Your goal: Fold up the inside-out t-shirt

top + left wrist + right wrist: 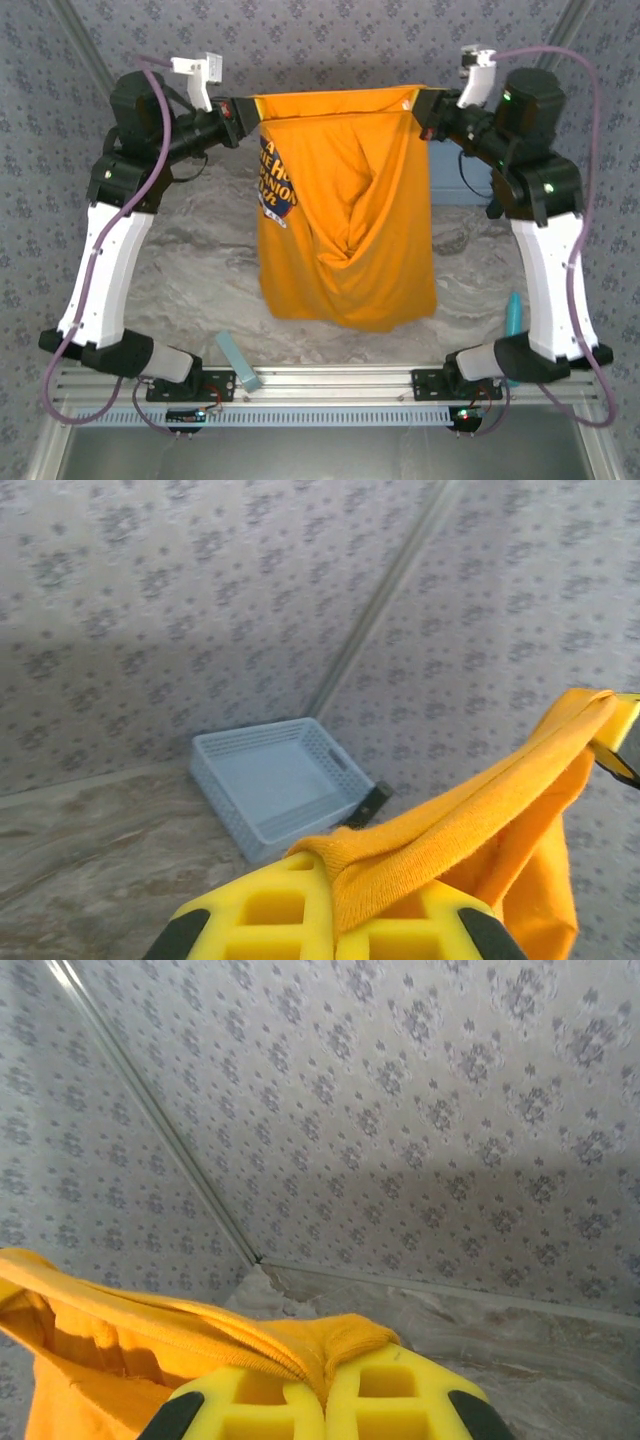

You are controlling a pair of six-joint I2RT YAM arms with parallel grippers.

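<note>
My left gripper needs to move down and back to the marble table before the front bar [255, 304] next and let go of the shirt's corner, because the shirt hangs stretched in the air.
The right-side-out t-shirt [345, 210] is orange-yellow and hangs stretched in the air between both grippers, above the marble table [190, 270]. Dark printed lettering [278, 185] shows on its left part, and deep folds run down its middle. My left gripper [245, 108] is shut on the shirt's top left corner. In the left wrist view its yellow fingers [270, 920] pinch the ribbed edge of the shirt [470, 820]. My right gripper [428, 105] is shut on the top right corner. The right wrist view shows that gripper [325, 1390] with the bunched hem [340, 1345] caught between its fingers.
A light blue plastic basket [275, 785] stands on the table by the back wall. Two teal strips lie near the front rail, one at the left [240, 360] and one beside the right arm [514, 315]. Patterned walls close the back and sides.
</note>
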